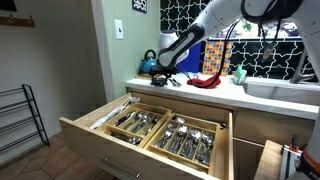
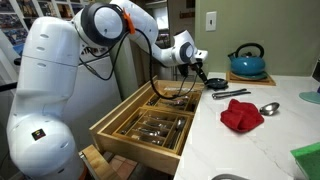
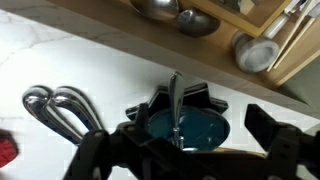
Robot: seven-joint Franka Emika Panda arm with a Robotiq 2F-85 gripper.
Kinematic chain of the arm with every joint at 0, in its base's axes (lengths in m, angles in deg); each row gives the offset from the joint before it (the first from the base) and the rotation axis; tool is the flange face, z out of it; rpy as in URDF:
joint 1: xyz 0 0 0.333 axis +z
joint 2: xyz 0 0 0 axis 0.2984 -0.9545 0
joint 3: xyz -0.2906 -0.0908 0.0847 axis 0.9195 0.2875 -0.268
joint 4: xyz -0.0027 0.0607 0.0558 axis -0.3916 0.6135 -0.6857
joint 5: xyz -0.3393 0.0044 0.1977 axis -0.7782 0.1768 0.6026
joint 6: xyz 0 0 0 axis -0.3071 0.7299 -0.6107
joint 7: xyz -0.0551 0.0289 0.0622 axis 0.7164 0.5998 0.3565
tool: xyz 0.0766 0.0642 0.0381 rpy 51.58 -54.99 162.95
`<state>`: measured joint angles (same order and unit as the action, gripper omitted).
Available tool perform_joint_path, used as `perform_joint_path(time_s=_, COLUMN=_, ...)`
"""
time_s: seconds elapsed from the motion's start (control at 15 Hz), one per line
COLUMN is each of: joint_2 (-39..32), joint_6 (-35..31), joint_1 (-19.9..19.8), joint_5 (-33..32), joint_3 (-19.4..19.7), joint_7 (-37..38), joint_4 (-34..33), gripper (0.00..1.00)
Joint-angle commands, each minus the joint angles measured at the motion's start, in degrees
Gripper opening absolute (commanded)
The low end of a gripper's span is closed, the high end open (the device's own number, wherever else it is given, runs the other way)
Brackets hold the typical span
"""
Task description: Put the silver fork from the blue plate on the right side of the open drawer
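I will move my gripper a short way down onto the blue plate [image 3: 200, 128] next and close it around the silver fork [image 3: 177, 101], because the fork is already between the open fingers.
The silver fork [image 3: 174, 100] lies across the small blue plate [image 3: 200, 128] with a dark scalloped rim, on the white counter beside the drawer. My gripper [image 3: 196, 124] hovers just over the plate, open, with one finger on either side of it and the fork between them. In both exterior views the gripper [image 1: 166, 68] [image 2: 192, 68] is low over the counter edge by the plate [image 2: 215, 82]. The wide light-wood drawer [image 1: 105, 108] [image 2: 108, 120] stands pulled out below, with divider trays of silver cutlery.
A red cloth [image 2: 241, 115], a loose spoon [image 2: 268, 107] and silver tongs [image 2: 230, 93] lie on the counter. A blue kettle [image 2: 247, 62] stands behind. Silver looped utensils [image 3: 55, 105] lie next to the plate. A sink [image 1: 285, 90] is beyond the cloth.
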<state>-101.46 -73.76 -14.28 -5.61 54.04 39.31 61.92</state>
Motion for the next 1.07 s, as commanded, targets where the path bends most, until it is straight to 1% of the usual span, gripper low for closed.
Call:
perform_joint_path(time_s=0.0, joint_2=-2.9, joint_6=3.6, joint_1=1.7, joint_5=0.5, joint_3=2.2, joint_7=-0.7, joint_4=-3.9, gripper=0.82)
perform_joint_path(time_s=0.07, joint_2=-3.3, joint_6=4.4, joint_1=1.7, joint_5=0.6, joint_3=2.3, joint_7=-0.8, joint_4=-4.5, gripper=0.74)
perform_joint_path(time_s=0.13, joint_2=-3.7, joint_6=4.9, joint_1=1.8, joint_5=0.6, joint_3=2.5, joint_7=-0.7, joint_4=-5.0, gripper=0.62)
perform_joint_path(time_s=0.2, joint_2=-4.0, joint_6=5.4, joint_1=1.9, joint_5=0.5, joint_3=2.6, joint_7=-0.7, joint_4=-5.5, gripper=0.54)
perform_joint_path(time_s=0.47, joint_2=-5.0, joint_6=7.5, joint_1=2.0, joint_5=0.1, joint_3=3.0, joint_7=-0.8, joint_4=-7.1, gripper=0.34)
perform_joint_path(time_s=0.6, joint_2=-5.5, joint_6=8.6, joint_1=2.1, joint_5=-0.1, joint_3=3.3, joint_7=-0.6, joint_4=-7.9, gripper=0.21)
perform_joint_path(time_s=0.73, joint_2=-5.9, joint_6=9.6, joint_1=2.2, joint_5=-0.1, joint_3=3.5, joint_7=-0.6, joint_4=-8.5, gripper=0.2)
perform_joint_path(time_s=0.87, joint_2=-6.3, joint_6=10.9, joint_1=2.2, joint_5=-0.2, joint_3=3.5, joint_7=-0.7, joint_4=-9.1, gripper=0.12)
perform_joint_path(time_s=0.93, joint_2=-6.3, joint_6=11.3, joint_1=2.1, joint_5=0.0, joint_3=3.4, joint_7=-0.7, joint_4=-9.3, gripper=0.04)
perform_joint_path(time_s=1.0, joint_2=-6.3, joint_6=11.6, joint_1=2.1, joint_5=0.0, joint_3=3.4, joint_7=-0.9, joint_4=-9.4, gripper=0.04)
